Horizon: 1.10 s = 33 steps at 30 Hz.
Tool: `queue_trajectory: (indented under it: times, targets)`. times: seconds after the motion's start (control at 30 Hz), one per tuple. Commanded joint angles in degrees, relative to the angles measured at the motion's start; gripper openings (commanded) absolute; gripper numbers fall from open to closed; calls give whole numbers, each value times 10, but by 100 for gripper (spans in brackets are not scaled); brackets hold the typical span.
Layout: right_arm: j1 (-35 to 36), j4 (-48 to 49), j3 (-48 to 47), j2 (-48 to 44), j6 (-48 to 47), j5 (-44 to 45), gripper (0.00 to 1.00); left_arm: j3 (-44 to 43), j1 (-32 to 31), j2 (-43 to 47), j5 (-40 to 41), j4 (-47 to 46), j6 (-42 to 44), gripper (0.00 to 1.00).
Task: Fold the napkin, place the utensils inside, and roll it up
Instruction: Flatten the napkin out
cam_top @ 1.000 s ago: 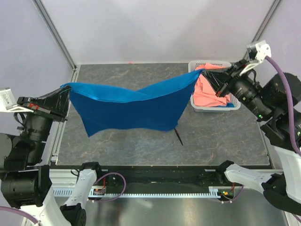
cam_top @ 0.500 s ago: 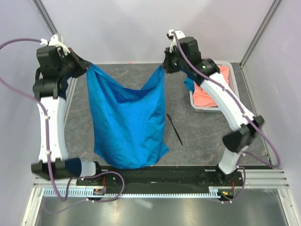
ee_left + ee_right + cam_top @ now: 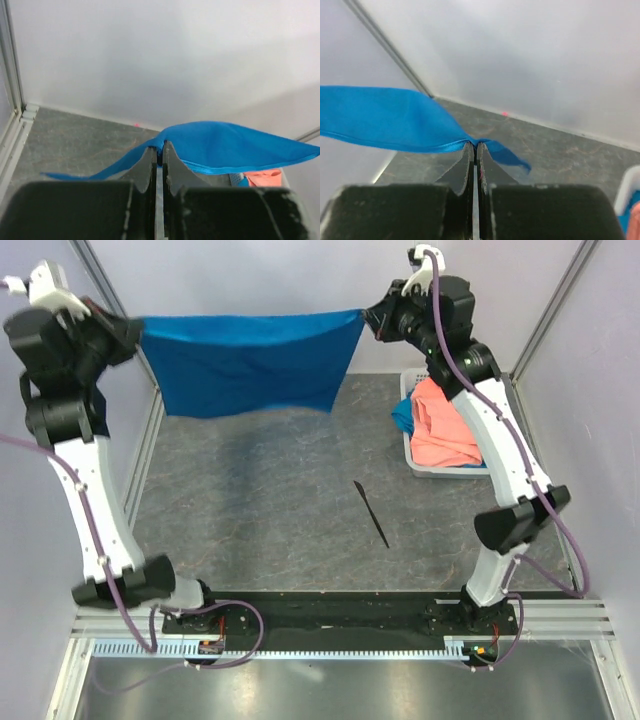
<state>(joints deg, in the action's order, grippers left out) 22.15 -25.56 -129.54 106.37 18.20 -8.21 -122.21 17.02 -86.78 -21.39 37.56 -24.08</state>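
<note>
I should lower my left gripper and move it back, then release the napkin's corner over the open, bare grey table there.
The bright blue napkin hangs stretched taut high above the far part of the table, held by its two upper corners. My left gripper is shut on its left corner; in the left wrist view the cloth is pinched between the closed jaws. My right gripper is shut on its right corner; in the right wrist view the cloth runs off to the left. The slim black utensil lies on the grey table right of the middle, apart from both grippers.
A white basket at the right holds a salmon-pink cloth with a blue scrap at its left edge. Metal frame posts stand at the back corners. Both arms reach high.
Both grippers have risen and spread apart, from a sagging hold to a taut, high stretch near the back wall. The napkin's lower edge has moved back from the table front. The utensil has not moved.
</note>
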Motion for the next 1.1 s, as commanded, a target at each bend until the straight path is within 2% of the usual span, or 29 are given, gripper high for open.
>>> queue_trajectory:
  times: [0.0, 0.03, 0.07, 0.13, 0.17, 0.23, 0.27, 0.33, 0.37, 0.4, 0.43, 0.47, 0.5, 0.53, 0.57, 0.6, 0.7, 0.9, 1.07]
  targets:
    - [9, 44, 160, -94, -12, -40, 0, 212, -1, 142, 12, -38, 60, 2]
    - [9, 49, 203, -110, -15, -45, 0, 310, 0, 171, 27, -41, 61, 2]
    - [9, 52, 287, -124, -17, -50, 0, 359, -1, 227, 47, -43, 61, 2]
    - [10, 53, 374, -162, -17, -52, 0, 451, -1, 277, 57, -43, 54, 2]
    - [11, 53, 454, -172, -11, -51, 0, 532, -1, 326, 74, -40, 46, 2]
    - [12, 51, 529, -195, -2, -49, 0, 602, -1, 369, 86, -17, 31, 2]
    - [16, 48, 596, -202, 10, -45, 0, 658, -1, 388, 89, -11, 28, 2]
    - [21, 49, 659, -226, 24, -15, 0, 723, 0, 438, 88, 13, 22, 12]
    - [25, 48, 708, -232, 32, -5, 0, 738, -1, 450, 89, 22, 24, 31]
    - [26, 47, 727, -244, 42, 0, 0, 747, -2, 479, 108, 33, -8, 38]
    - [30, 46, 745, -249, 47, 0, 0, 753, -2, 492, 74, 35, -11, 40]
    - [32, 42, 770, -257, 52, -3, 0, 749, -1, 506, 63, 31, -10, 50]
    - [34, 38, 778, -259, 55, -6, 25, 741, -2, 517, 64, 37, -12, 61]
    - [40, 29, 782, -263, 54, -8, 41, 716, -2, 516, 71, 41, -10, 72]
    - [41, 24, 785, -270, 54, -6, 53, 701, -1, 513, 71, 52, 2, 90]
    - [42, 20, 784, -273, 53, -2, 67, 685, -1, 506, 69, 56, 9, 93]
    - [42, 3, 766, -281, 49, 22, 75, 644, -1, 464, 37, 54, 19, 96]
    - [42, -26, 738, -286, 75, 49, 77, 649, -2, 388, -33, -4, 24, 96]
    - [42, -55, 778, -309, 118, 104, 76, 648, -23, 345, -47, -49, 21, 96]
